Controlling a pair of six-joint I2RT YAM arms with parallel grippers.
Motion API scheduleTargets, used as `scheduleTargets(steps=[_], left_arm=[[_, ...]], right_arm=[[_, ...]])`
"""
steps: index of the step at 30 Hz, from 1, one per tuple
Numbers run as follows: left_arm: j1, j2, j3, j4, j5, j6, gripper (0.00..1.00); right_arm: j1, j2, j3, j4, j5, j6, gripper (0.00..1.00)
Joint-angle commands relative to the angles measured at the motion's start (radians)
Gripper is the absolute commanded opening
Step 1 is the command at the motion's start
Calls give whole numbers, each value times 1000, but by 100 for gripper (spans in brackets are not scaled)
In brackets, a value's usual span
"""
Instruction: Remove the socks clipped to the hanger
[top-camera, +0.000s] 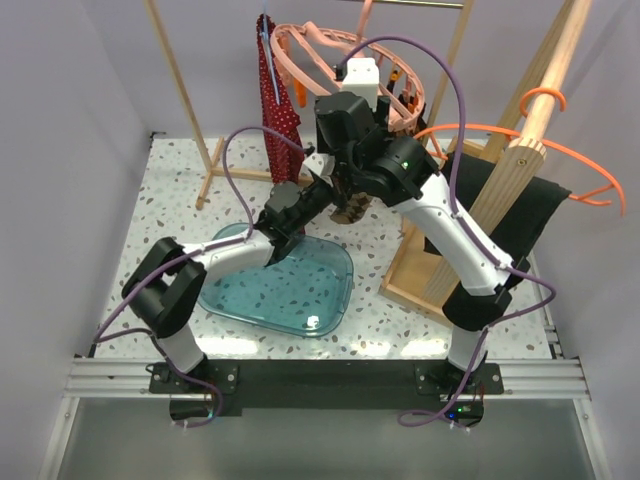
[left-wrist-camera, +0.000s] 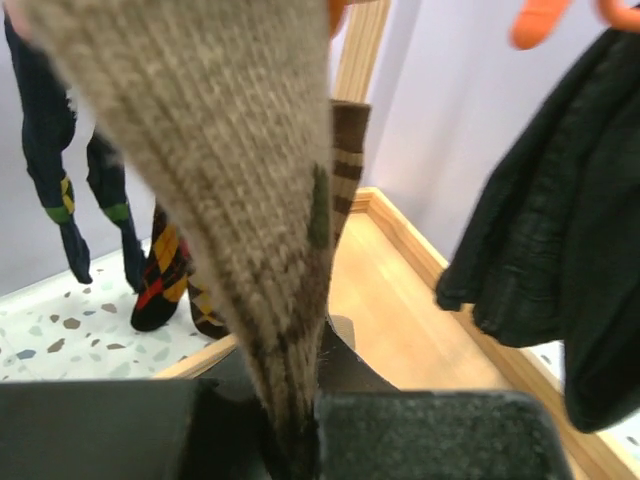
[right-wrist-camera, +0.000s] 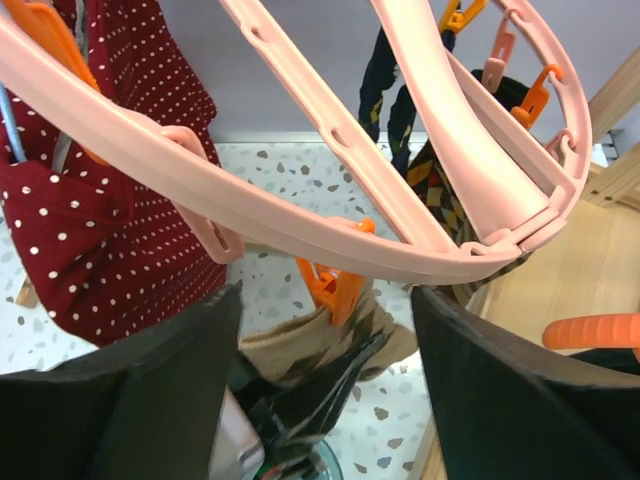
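Observation:
I will next pull the sock back and down with my left gripper, over the empty bottom of the blue tray, and release it there, because that bottom is below and back.
The salmon-pink round hanger (right-wrist-camera: 300, 215) hangs at the back of the rack (top-camera: 310, 45). A brown-and-tan sock (left-wrist-camera: 230, 150) hangs from an orange peg (right-wrist-camera: 335, 290) under its ring. My left gripper (left-wrist-camera: 300, 420) is shut on that sock's lower end (right-wrist-camera: 300, 345). My right gripper (right-wrist-camera: 325, 295) is open just below the ring, one finger on each side of the orange peg and not touching it. More socks hang behind: navy ones (left-wrist-camera: 50, 170), a dark one with red and orange checks (left-wrist-camera: 160, 270) and a brown striped one (left-wrist-camera: 348, 160).
A red white-dotted garment (right-wrist-camera: 110, 230) hangs left of the hanger. A black cloth (top-camera: 520, 215) and a thin orange hanger (top-camera: 540, 140) hang on the wooden rack (top-camera: 545, 90) at right. A blue tray (top-camera: 290, 290) lies on the table under the left arm.

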Motion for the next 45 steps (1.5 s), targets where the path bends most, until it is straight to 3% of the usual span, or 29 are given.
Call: scheduleTargets(steps=[1, 11, 25, 31, 32, 36, 45], left_arm=[[-26, -83, -35, 47, 8, -30, 0], [-67, -91, -29, 31, 14, -40, 0], [-89, -120, -50, 14, -6, -34, 0], [-87, -129, -53, 5, -1, -39, 0], [-87, -134, -55, 0, 0, -39, 0], [-87, -159, -64, -35, 7, -53, 0], [-86, -266, -55, -284, 128, -180, 0]], right_arm=[[-7, 8, 21, 46, 80, -3, 69], [-10, 14, -5, 75, 123, -18, 68], [-43, -12, -88, 99, 158, 16, 56], [-59, -18, -113, 115, 144, 15, 36], [-59, -26, -123, 121, 141, 15, 23], [-61, -57, -170, 165, 127, 12, 0], [-64, -77, -186, 161, 103, 32, 0]])
